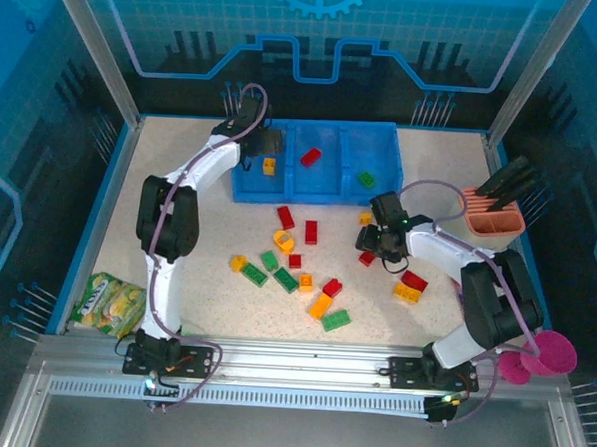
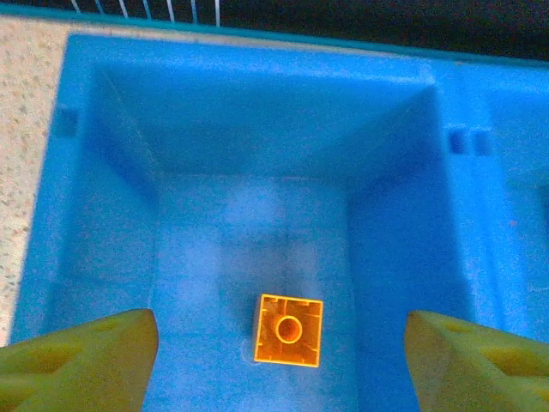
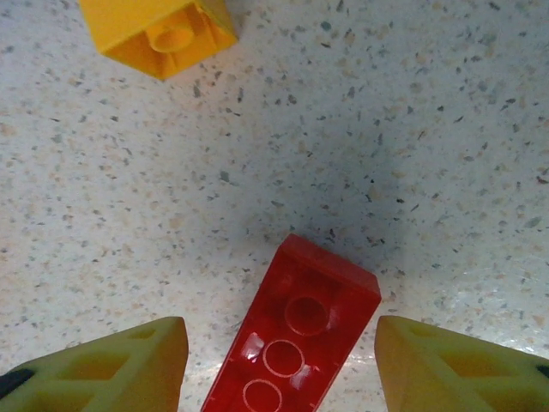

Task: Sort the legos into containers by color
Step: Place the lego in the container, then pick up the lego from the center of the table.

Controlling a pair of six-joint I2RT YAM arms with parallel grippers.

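Observation:
Next, the right gripper comes down over the red lego (image 3: 290, 343) and closes on its long sides, since its open fingers already are on either side of it.
The blue tray (image 1: 325, 192) holds three containers side by side: an orange lego (image 1: 268, 166) in the left one, a red lego (image 1: 311, 156) in the middle, a green lego (image 1: 366, 179) on the right. My left gripper (image 1: 266, 144) hangs open over the left container (image 2: 257, 223); the orange lego (image 2: 289, 330) lies upside down on its floor, clear of both fingers. My right gripper (image 1: 377, 246) is open low over the table, its fingers either side of a red lego (image 3: 296, 339) without touching it. A yellow lego (image 3: 159, 30) lies just ahead.
Several loose red, green and orange legos (image 1: 296, 273) are scattered mid-table, and two more (image 1: 411, 287) lie right of my right gripper. A snack packet (image 1: 111, 304) lies front left. A salmon holder (image 1: 492, 216) stands at the right, a pink cup (image 1: 552, 352) front right.

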